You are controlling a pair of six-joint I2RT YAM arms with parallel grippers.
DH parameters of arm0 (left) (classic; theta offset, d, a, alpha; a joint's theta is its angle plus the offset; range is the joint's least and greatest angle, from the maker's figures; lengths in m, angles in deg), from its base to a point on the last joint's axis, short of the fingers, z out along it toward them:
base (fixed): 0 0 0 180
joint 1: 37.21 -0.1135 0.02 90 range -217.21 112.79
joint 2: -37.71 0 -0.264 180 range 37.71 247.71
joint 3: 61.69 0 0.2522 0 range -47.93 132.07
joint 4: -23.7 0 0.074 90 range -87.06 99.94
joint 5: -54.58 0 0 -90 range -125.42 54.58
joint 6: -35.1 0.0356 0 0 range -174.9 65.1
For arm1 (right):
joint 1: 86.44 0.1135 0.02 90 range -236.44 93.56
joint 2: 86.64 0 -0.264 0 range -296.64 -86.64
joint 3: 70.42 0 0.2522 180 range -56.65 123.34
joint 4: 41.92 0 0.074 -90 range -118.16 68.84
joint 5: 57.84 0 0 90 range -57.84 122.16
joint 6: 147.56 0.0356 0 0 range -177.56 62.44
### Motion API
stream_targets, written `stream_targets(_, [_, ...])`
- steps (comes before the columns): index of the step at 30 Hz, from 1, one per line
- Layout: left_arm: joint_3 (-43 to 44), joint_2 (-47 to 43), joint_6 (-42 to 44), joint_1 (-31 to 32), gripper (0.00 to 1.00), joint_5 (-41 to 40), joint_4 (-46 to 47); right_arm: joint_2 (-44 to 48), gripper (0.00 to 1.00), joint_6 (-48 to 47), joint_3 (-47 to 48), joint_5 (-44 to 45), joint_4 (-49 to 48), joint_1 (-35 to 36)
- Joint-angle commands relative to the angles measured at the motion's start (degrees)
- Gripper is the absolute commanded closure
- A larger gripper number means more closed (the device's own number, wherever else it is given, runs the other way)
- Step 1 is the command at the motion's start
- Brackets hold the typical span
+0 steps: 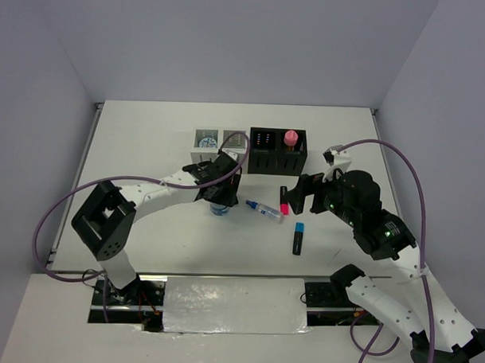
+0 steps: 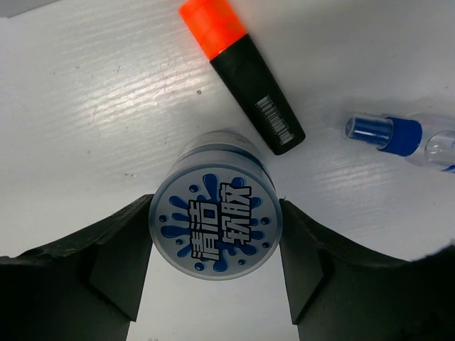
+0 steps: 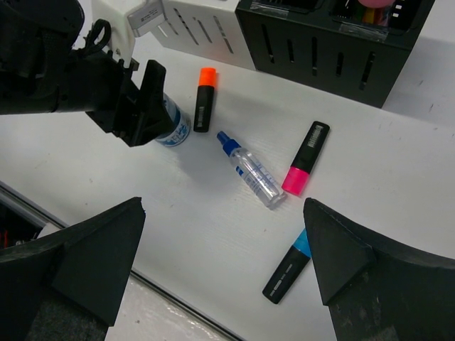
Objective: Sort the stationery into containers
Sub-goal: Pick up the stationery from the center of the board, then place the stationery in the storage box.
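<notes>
The white organiser's section with a matching jar lies outward of my left gripper, so next I will lift up, swing outward over it, then lower and release there.
A round blue-white patterned jar [image 2: 215, 220] stands on the white table, and my left gripper [image 2: 215, 209] is shut on it, one finger touching each side. The same jar [image 1: 218, 208] shows under the left gripper [image 1: 218, 198] in the top view. Just beyond it lie an orange-capped highlighter [image 2: 245, 78] and a clear blue-capped tube [image 2: 412, 138]. My right gripper [image 3: 222, 213] hovers open above the table, holding nothing. Below it lie the tube [image 3: 250, 169], a pink-capped highlighter [image 3: 306, 158] and a blue-capped highlighter [image 3: 290, 266].
The white organiser [image 1: 215, 155] at the back holds another patterned jar [image 1: 206, 139]. Beside it, the black organiser [image 1: 277, 160] holds a pink capped cylinder [image 1: 291, 138]. The table's near edge [image 3: 106, 266] runs below the right gripper. Purple cables loop around both arms.
</notes>
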Motion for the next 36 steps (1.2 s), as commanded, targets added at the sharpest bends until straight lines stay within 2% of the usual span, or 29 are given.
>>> stream_targets(1, [3.2, -5.1, -0.4, 0.0, 1.0, -1.8, -3.8, 0.4, 0.0, -0.7, 0.2, 0.4, -3.1, 0.0])
stream_targets(4, [7.2, -11.0, -0.9, -0.4, 1.0, -5.5, -7.1, 0.4, 0.0, -0.6, 0.0, 0.5, -3.7, -0.1])
stream_targets(7, [12.8, -13.9, -0.2, -4.0, 1.0, -5.6, -8.0, -0.1, 0.0, 0.0, -0.2, 0.8, -4.5, 0.0])
stream_targets(8, [15.3, -13.9, 0.2, -7.0, 1.0, -4.5, -7.9, -0.5, 0.0, 0.1, -0.3, 0.9, -4.7, -0.1])
stream_targets(10, [17.9, -13.3, 1.1, -9.6, 1.0, -0.3, -7.3, -0.9, 0.0, 0.6, -0.5, 0.6, -5.5, -0.1])
stream_targets(17, [28.9, -7.2, 2.8, -18.7, 1.0, 4.2, -4.8, -1.3, 0.0, 0.4, -1.1, 0.1, -6.1, -0.1])
stream_targets(22, [33.9, -1.5, 3.7, -21.7, 1.0, 8.2, -3.9, -0.6, 0.0, -0.3, -1.8, 0.7, -5.9, -0.1])
stream_targets(27, [32.8, 1.3, 3.4, -22.3, 1.0, 11.1, -1.6, -1.1, 0.0, -0.5, -1.8, 0.2, -5.9, -0.1])
stream_targets(36, [31.1, 4.2, 3.6, -22.4, 1.0, 10.7, 0.3, -1.1, 0.0, -0.8, -2.3, -1.4, -6.1, -0.1])
